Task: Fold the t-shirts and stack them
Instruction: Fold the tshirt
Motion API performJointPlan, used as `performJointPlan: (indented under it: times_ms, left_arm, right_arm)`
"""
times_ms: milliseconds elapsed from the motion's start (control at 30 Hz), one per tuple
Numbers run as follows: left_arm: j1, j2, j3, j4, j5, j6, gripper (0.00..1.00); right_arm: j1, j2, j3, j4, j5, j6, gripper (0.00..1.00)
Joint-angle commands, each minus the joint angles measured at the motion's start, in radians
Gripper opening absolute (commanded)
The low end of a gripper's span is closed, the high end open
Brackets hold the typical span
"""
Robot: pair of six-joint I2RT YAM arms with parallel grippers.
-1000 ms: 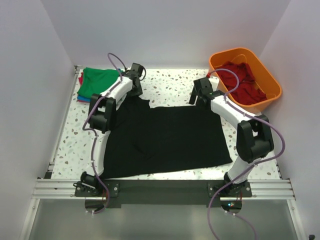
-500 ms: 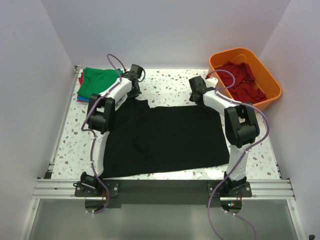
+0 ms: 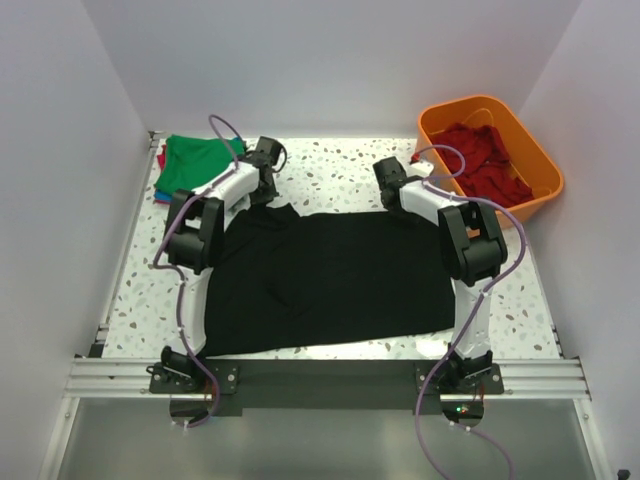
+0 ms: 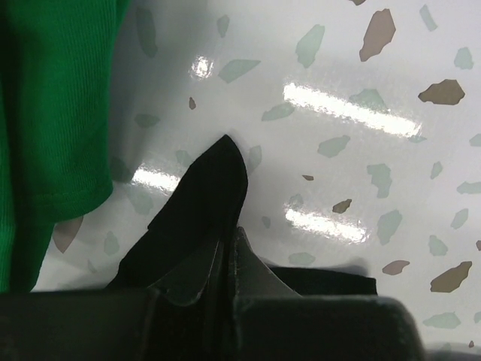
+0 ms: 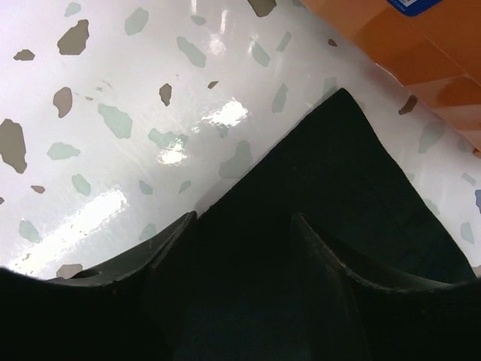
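Observation:
I will first pull the pinched flap of cloth back over the black t-shirt toward the metal bar with my left gripper.
A black t-shirt (image 3: 330, 275) lies spread flat on the speckled table. My left gripper (image 3: 266, 187) is at the shirt's far left corner. In the left wrist view its jaws (image 4: 229, 242) are pinched together on a flap of the black cloth (image 4: 210, 188). My right gripper (image 3: 397, 203) is at the shirt's far right corner. In the right wrist view it (image 5: 240, 226) is open, with the black cloth (image 5: 338, 173) lying between and under its fingers. A folded green t-shirt (image 3: 195, 160) tops a small stack at the far left and also shows in the left wrist view (image 4: 45, 113).
An orange bin (image 3: 532, 150) at the far right holds red t-shirts (image 3: 490, 165); its wall shows in the right wrist view (image 5: 421, 45). White walls close in the table on three sides. A metal rail (image 3: 330, 378) runs along the near edge.
The right arm has folded in, and its gripper has moved left and down onto the shirt's far right corner. The left gripper has shifted slightly left at the far left corner.

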Motion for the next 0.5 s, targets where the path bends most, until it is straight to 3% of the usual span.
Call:
performJointPlan:
  times_ms: [0, 133, 367, 467]
  left_arm:
    - [-0.006, -0.074, -0.023, 0.039, 0.008, 0.013, 0.00]
    - [-0.009, -0.115, -0.043, 0.050, 0.005, 0.016, 0.00]
    - [-0.014, -0.204, -0.143, 0.073, 0.002, 0.015, 0.00]
    - [-0.023, -0.252, -0.187, 0.079, -0.004, 0.003, 0.00]
  right_arm:
    - [0.000, 0.000, 0.013, -0.030, 0.053, 0.041, 0.55]
    - [-0.002, -0.030, -0.038, 0.000, 0.051, 0.039, 0.30]
    - [-0.002, -0.052, -0.033, -0.003, 0.059, 0.016, 0.00]
    - [0.000, -0.084, -0.044, 0.003, 0.065, -0.002, 0.00]
